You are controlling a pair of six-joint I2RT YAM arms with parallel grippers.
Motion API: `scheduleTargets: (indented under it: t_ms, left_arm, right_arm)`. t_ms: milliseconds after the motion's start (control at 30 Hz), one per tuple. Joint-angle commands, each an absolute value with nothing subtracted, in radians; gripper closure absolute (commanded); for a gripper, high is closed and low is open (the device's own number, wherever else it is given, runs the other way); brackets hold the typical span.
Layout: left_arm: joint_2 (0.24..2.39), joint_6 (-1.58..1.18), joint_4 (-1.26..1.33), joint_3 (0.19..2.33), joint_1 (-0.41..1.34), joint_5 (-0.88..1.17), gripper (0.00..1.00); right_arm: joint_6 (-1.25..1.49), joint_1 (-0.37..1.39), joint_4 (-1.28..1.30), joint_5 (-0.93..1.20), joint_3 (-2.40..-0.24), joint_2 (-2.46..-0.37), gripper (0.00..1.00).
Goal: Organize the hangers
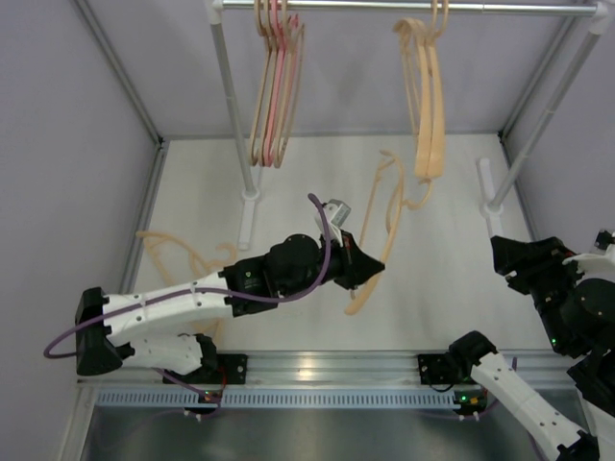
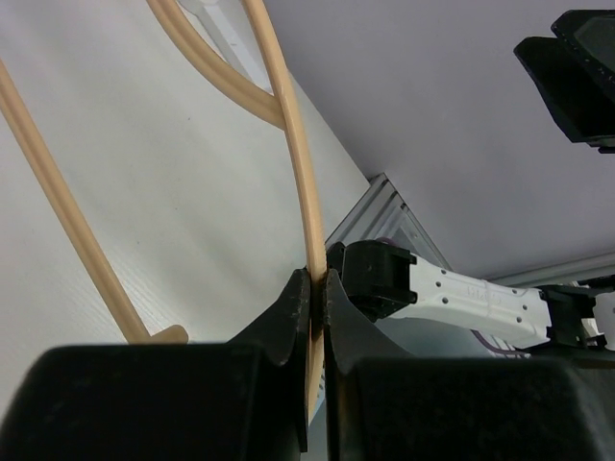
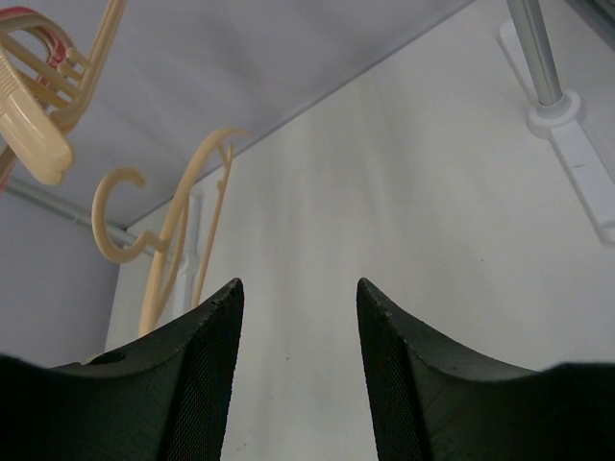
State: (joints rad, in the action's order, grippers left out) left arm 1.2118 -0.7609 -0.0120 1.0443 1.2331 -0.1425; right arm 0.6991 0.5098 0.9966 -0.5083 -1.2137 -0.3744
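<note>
The left gripper should lift outward next, bring the beige hanger's hook over the bar beside the hanging beige hangers and let go of it, because those have the same colour.
My left gripper [image 1: 375, 268] is shut on the thin bar of a beige hanger [image 1: 389, 206] and holds it tilted above the table's middle; the wrist view shows the bar [image 2: 293, 144] pinched between the jaws [image 2: 315, 288]. Peach-tan hangers and a pink one [image 1: 276, 86] hang at the rail's left end. Beige hangers [image 1: 429, 106] hang at its right. More beige hangers [image 1: 173, 252] lie on the table at the left, partly hidden by my left arm. My right gripper [image 1: 509, 259] is open and empty at the right side [image 3: 298, 283].
The metal rail [image 1: 384, 8] spans the back on two poles [image 1: 233, 106] [image 1: 538, 125] with white feet [image 1: 248, 206] [image 1: 492, 192]. Grey walls close in the left, back and right. An aluminium bar [image 1: 327, 365] runs along the near edge.
</note>
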Motion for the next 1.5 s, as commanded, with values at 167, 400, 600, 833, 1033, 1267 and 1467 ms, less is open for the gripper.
scheduleTargets:
  t_ms: [167, 400, 600, 833, 1033, 1267, 1467]
  left_arm:
    - [1.088, -0.784, 0.034, 0.988, 1.223, -0.163, 1.0]
    - [1.0, -0.805, 0.05, 0.966, 1.223, -0.259, 1.0]
    - [1.078, -0.738, 0.127, 1.061, 1.223, -0.32, 1.0]
    - [1.239, -0.615, 0.199, 1.281, 1.22, -0.383, 1.0]
    - [1.359, -0.543, 0.213, 1.468, 1.195, -0.425, 1.0]
    - [1.517, -0.515, 0.18, 1.681, 1.152, -0.385, 1.0]
    - [1.624, -0.558, 0.166, 1.819, 1.066, -0.311, 1.0]
  right_arm:
    - [0.687, 0.523, 1.029, -0.518, -1.235, -0.379, 0.51]
    - [0.687, 0.522, 1.028, -0.515, -1.233, -0.379, 0.51]
    - [0.684, 0.522, 1.028, -0.511, -1.235, -0.39, 0.51]
    - [0.675, 0.523, 1.029, -0.508, -1.253, -0.402, 0.51]
    - [0.669, 0.522, 1.034, -0.506, -1.261, -0.406, 0.51]
    - [0.658, 0.523, 1.034, -0.503, -1.272, -0.416, 0.51]
    - [0.647, 0.522, 1.035, -0.503, -1.284, -0.42, 0.5]
